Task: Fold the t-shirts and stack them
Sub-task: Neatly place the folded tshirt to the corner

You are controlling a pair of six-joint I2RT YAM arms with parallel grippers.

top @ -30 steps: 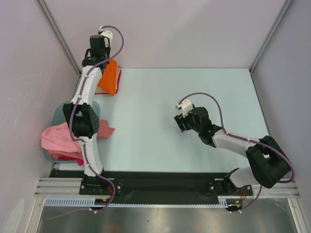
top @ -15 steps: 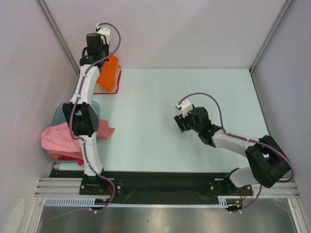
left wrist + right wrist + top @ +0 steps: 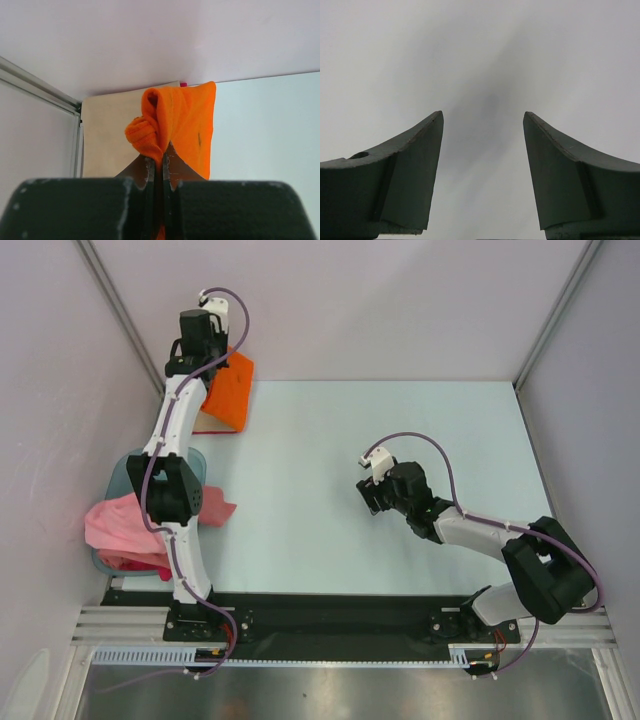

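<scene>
The orange t-shirt hangs past the tan t-shirt's edge, so the left gripper will next go left in the top view and down onto the tan t-shirt's uncovered part to release.
My left gripper is shut on a bunched fold of the bright orange t-shirt, which it holds up at the far left corner of the table. The top view shows the orange t-shirt hanging from the left gripper over a flat tan t-shirt that has a red edge beneath it. The tan t-shirt lies flat under the jaws. Pink t-shirts spill out of the tub. My right gripper hovers open over bare table, and the right gripper has nothing between its fingers.
A translucent blue-green tub stands at the left edge beside the left arm's elbow. White walls with metal corner posts close in the table on three sides. The pale table top stretches between the two arms.
The left gripper has carried the orange t-shirt a little back and to the right over the tan one. The right gripper has drifted slightly left and stays open.
</scene>
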